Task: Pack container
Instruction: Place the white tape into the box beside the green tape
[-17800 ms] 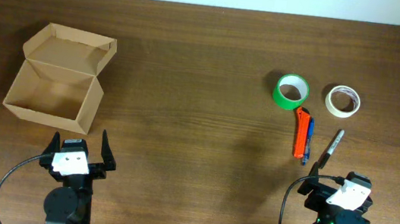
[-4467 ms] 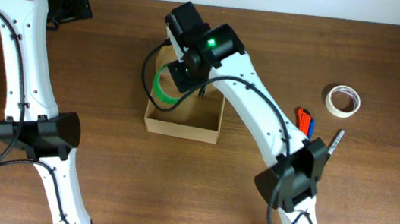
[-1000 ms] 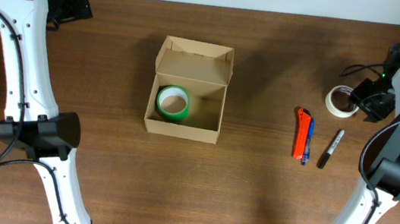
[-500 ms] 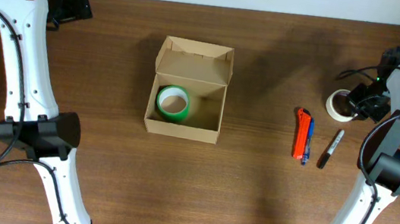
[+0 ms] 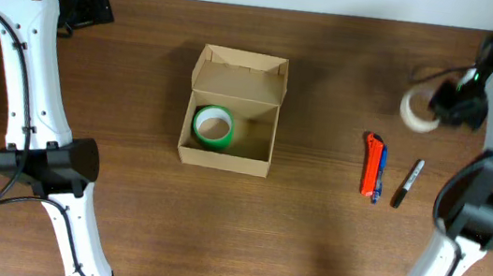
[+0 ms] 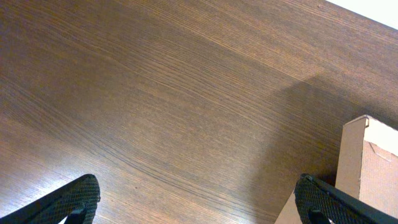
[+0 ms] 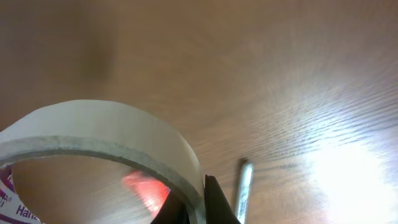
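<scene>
The green tape roll [image 5: 212, 126] lies flat, so my right gripper should swing to the left in the overhead view, then lower the white tape roll [image 5: 416, 113] onto it.
The container [image 5: 230, 122], a brown cardboard box, stands mid-table with its flap lid raised at the back. A green tape roll [image 5: 212, 126] lies flat inside it on the left. My right gripper [image 5: 446, 104] is at the far right, shut on the wall of a white tape roll [image 5: 416, 113], which hangs blurred above the wood. In the right wrist view the white tape roll [image 7: 106, 134] fills the left half, with my right gripper [image 7: 198, 200] pinching its rim. My left gripper [image 5: 93, 4] is up at the far left, open and holding nothing. In its own view the left gripper [image 6: 199, 202] spans bare wood.
An orange box cutter [image 5: 372, 166] and a black marker [image 5: 408, 183] lie side by side below the lifted roll. The marker [image 7: 242, 186] and the cutter [image 7: 146, 186] show under the roll in the right wrist view. A corner of the box [image 6: 367, 162] enters the left wrist view at the right.
My right gripper has shut on the white tape roll and lifted it off the table, shifting it slightly towards the back. The left arm and the box have moved.
</scene>
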Available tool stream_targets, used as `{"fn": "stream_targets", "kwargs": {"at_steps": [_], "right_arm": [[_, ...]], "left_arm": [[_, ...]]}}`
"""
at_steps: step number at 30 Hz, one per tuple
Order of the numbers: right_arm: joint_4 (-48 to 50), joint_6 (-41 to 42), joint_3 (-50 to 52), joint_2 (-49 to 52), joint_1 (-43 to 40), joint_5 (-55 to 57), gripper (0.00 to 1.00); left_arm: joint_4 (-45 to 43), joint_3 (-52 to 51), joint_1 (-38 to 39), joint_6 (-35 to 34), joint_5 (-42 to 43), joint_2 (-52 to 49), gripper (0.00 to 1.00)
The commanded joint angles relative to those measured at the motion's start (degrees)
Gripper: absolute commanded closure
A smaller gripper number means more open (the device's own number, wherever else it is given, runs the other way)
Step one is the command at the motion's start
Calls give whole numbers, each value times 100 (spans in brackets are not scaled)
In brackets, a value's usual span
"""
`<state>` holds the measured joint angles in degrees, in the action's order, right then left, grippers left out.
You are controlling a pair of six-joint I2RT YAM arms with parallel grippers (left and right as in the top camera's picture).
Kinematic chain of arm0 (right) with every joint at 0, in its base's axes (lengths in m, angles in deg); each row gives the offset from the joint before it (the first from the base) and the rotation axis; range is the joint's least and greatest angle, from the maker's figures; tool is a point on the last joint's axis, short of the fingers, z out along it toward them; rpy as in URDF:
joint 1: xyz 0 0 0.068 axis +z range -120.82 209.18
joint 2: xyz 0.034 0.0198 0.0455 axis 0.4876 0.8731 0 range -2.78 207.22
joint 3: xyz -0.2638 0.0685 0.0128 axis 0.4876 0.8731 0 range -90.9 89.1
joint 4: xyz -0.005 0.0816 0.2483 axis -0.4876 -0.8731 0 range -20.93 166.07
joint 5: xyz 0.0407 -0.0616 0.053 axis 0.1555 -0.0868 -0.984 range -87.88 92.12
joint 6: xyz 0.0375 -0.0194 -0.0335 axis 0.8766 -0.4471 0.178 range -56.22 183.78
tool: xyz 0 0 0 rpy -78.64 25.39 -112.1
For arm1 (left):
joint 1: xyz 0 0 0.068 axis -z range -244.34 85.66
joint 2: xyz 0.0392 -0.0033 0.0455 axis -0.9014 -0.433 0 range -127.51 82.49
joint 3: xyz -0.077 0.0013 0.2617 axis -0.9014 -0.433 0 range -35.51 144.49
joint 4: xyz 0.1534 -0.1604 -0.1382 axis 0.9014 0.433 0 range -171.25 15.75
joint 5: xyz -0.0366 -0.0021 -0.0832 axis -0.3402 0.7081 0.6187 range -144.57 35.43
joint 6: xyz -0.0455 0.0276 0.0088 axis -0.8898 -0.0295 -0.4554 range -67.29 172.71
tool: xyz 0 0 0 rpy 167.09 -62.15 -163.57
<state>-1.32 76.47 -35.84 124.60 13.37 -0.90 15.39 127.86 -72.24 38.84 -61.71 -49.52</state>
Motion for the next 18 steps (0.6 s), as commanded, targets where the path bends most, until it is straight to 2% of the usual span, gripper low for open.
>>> {"fn": "stream_targets", "kwargs": {"at_steps": [1, 5, 10, 13, 18], "right_arm": [[-184, -702, -1034, -1478, 833, -164, 96], [-337, -1292, -1655, -2006, 2127, -122, 96], [-520, -1847, -1556, -1856, 3866, 212, 96], [-518, -1847, -1379, -1423, 4590, 608, 96], [-494, -1827, -1342, -566, 5051, 682, 96]], "left_arm": [[2, -22, -15, 70, -42, 13, 0], [2, -22, -15, 70, -42, 13, 0], [2, -22, -15, 70, -42, 13, 0], [2, -20, -15, 70, -42, 13, 0], [2, -22, -15, 70, -42, 13, 0]]}}
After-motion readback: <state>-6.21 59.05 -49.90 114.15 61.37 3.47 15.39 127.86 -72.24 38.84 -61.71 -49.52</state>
